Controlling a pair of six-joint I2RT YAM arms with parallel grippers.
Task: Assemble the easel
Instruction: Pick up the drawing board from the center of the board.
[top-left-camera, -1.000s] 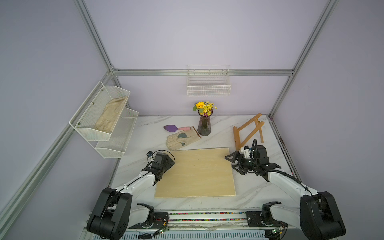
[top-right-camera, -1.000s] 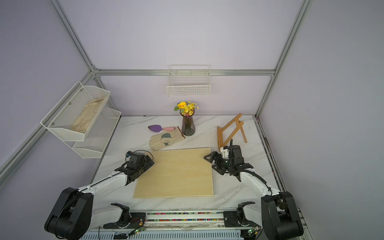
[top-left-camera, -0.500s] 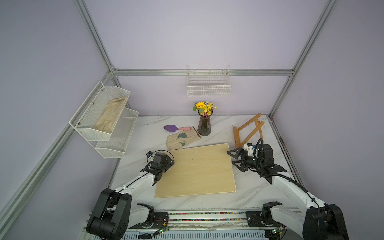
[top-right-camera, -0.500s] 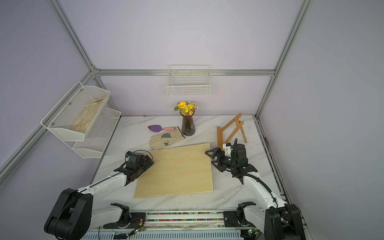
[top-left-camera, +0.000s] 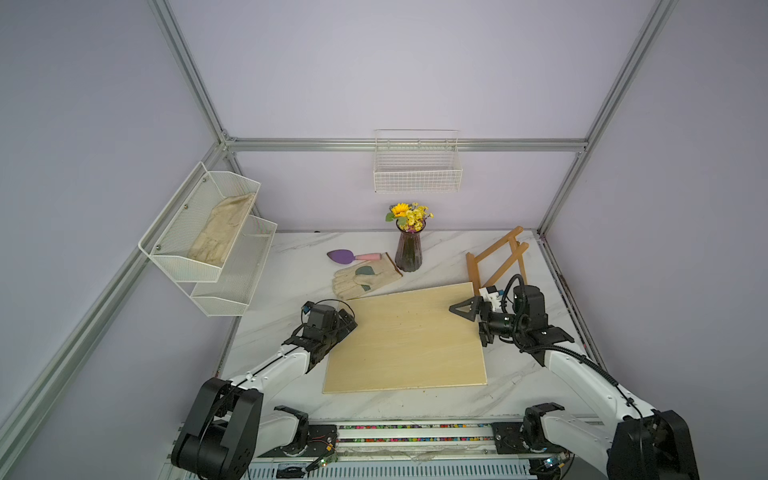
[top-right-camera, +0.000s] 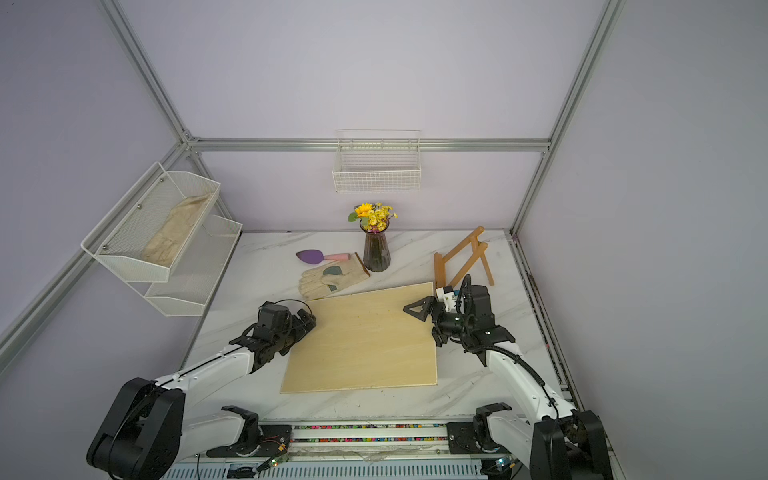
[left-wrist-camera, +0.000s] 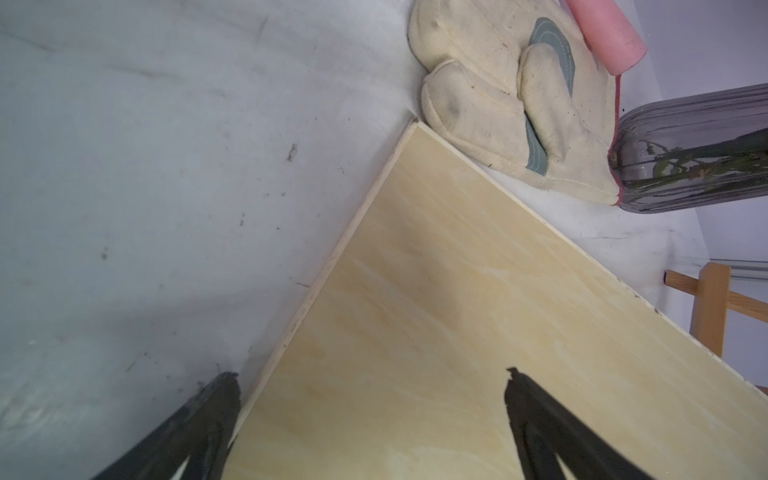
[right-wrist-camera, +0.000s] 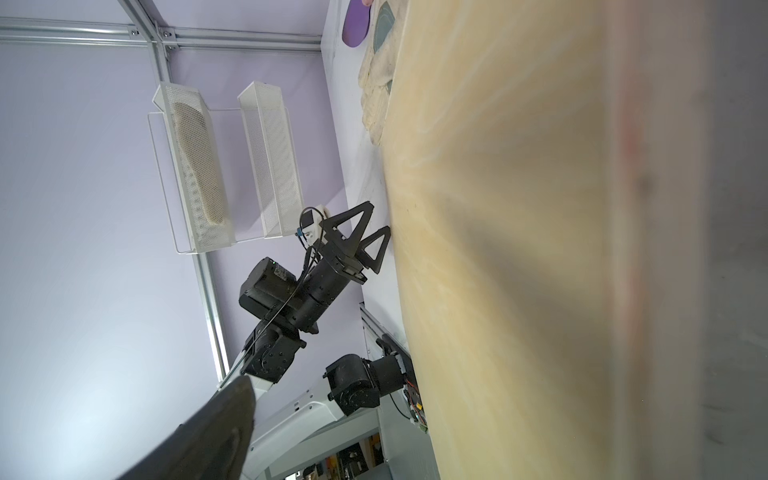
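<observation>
I will raise my right gripper and close it on the board's edge by the easel, because one finger is over the board (top-left-camera: 403, 340) and the other is hidden by it.
The easel (top-left-camera: 496, 259) (top-right-camera: 462, 261), an orange-brown wooden frame, stands at the back right of the table; a bit of it shows in the left wrist view (left-wrist-camera: 712, 307). In front of it lies a large pale plywood board (top-left-camera: 403, 340) (top-right-camera: 361, 340). My left gripper (top-left-camera: 349, 322) (top-right-camera: 309, 322) (left-wrist-camera: 370, 378) is open, astride the board's left edge near the far corner. My right gripper (top-left-camera: 467, 326) (top-right-camera: 422, 326) is open and turned on its side at the board's right edge, just in front of the easel. Only one of its fingers (right-wrist-camera: 216, 424) shows in the right wrist view.
A dark glass vase of yellow flowers (top-left-camera: 409, 251), a cream work glove (top-left-camera: 365, 280) touching the board's far edge and a purple trowel with a pink handle (top-left-camera: 347, 256) lie at the back. A wire basket (top-left-camera: 417, 166) and a two-tier rack (top-left-camera: 208, 232) hang on the walls.
The board has skewed, its far right corner swinging back toward the easel. My right gripper has mostly moved up. The left gripper has moved a little to the right.
</observation>
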